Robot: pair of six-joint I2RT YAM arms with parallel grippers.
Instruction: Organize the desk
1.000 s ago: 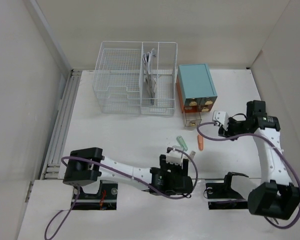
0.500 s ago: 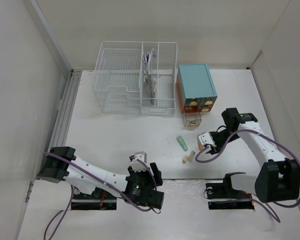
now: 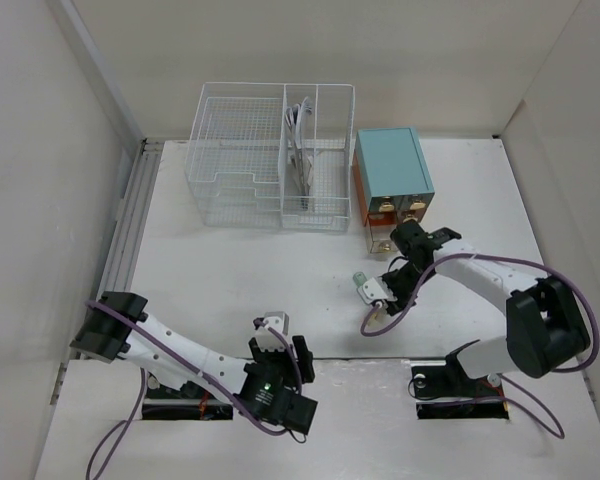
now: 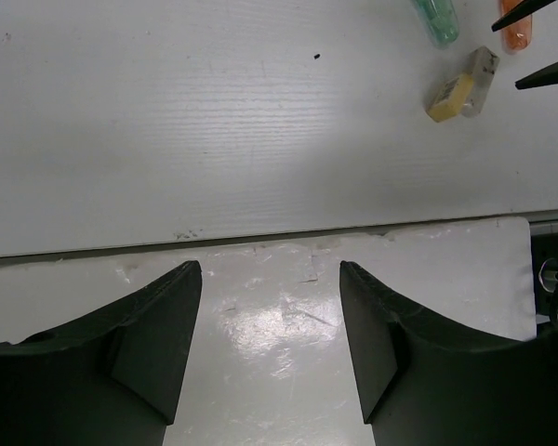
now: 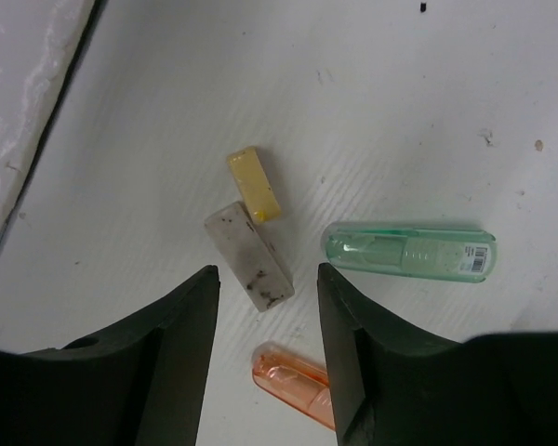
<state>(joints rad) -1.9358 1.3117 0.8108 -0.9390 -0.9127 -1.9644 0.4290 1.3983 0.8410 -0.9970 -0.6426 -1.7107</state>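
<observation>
The eraser's yellow piece (image 5: 254, 184) is lying loose beyond my empty fingers. My left gripper needs to move outward and to the right in the top view next, then go down onto it.
The desk (image 3: 230, 270) is a wide white tabletop. Near its front middle lie a green see-through tube (image 5: 409, 251), an orange see-through tube (image 5: 293, 381) and a smudged white eraser (image 5: 249, 255) with a yellow piece (image 5: 254, 184) at its end. My right gripper (image 3: 378, 292) hovers open just above them; in its wrist view (image 5: 267, 275) the eraser's end and the orange tube's tip lie between the jaws, untouched. My left gripper (image 3: 280, 345) is open and empty over the glossy near ledge (image 4: 269, 269). The tubes and eraser (image 4: 465, 85) show far ahead of it.
A white wire-mesh basket (image 3: 270, 155) holding a white cable stands at the back. A teal box with wooden drawers (image 3: 392, 175) stands to its right, with a clear drawer (image 3: 383, 238) pulled out just behind my right gripper. Walls close in left and right.
My right arm swung left and down from beside the teal box to over the tubes and eraser. My left arm drew back from them to the near edge.
</observation>
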